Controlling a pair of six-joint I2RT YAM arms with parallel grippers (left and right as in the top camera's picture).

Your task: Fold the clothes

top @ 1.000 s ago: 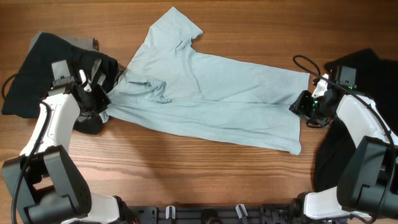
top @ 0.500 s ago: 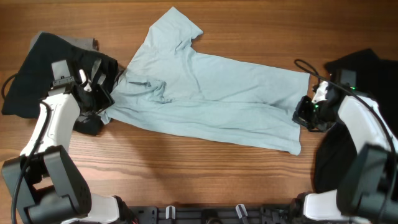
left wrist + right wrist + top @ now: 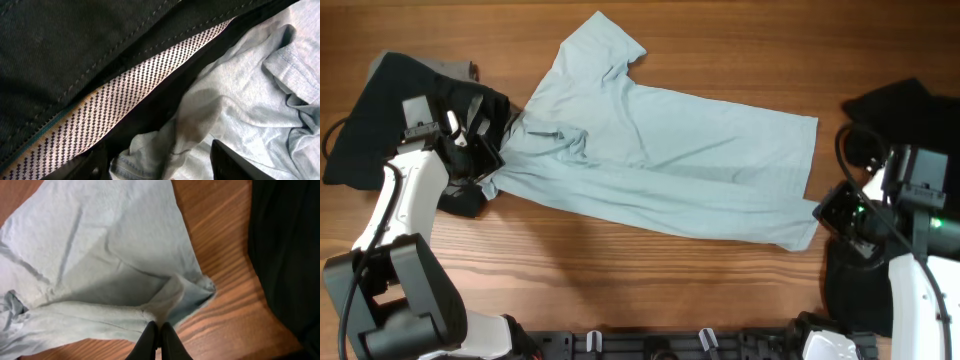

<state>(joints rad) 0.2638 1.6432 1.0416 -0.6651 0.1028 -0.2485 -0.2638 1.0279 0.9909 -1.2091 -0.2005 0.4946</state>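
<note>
Because the pinched hem still stands in a small peak off the table, I will lower my right gripper outward onto the rest of the cloth and release the hem.
The pale aqua T-shirt (image 3: pixel 660 150) lies spread slantwise across the wooden table, with one sleeve pointing to the far side. My right gripper (image 3: pixel 827 208) sits at the shirt's near right hem corner. In the right wrist view it (image 3: pixel 159 339) is shut on a pinch of that hem (image 3: pixel 172 300), lifted a little off the wood. My left gripper (image 3: pixel 485 165) is at the shirt's bunched left end. In the left wrist view it (image 3: pixel 162 167) stands open, with crumpled shirt fabric (image 3: pixel 250 100) lying loose between its fingers (image 3: pixel 230 162).
A black garment (image 3: pixel 380 110) with a grey lining lies at the far left, partly under the left arm; its checked inner band (image 3: pixel 125 105) shows close up. Another black garment (image 3: pixel 910 110) lies at the right edge (image 3: pixel 285 250), beside the held corner.
The right gripper shut on the hem corner and drew it toward the near right, pulling the shirt flatter. The left gripper opened and stayed at the shirt's left end.
</note>
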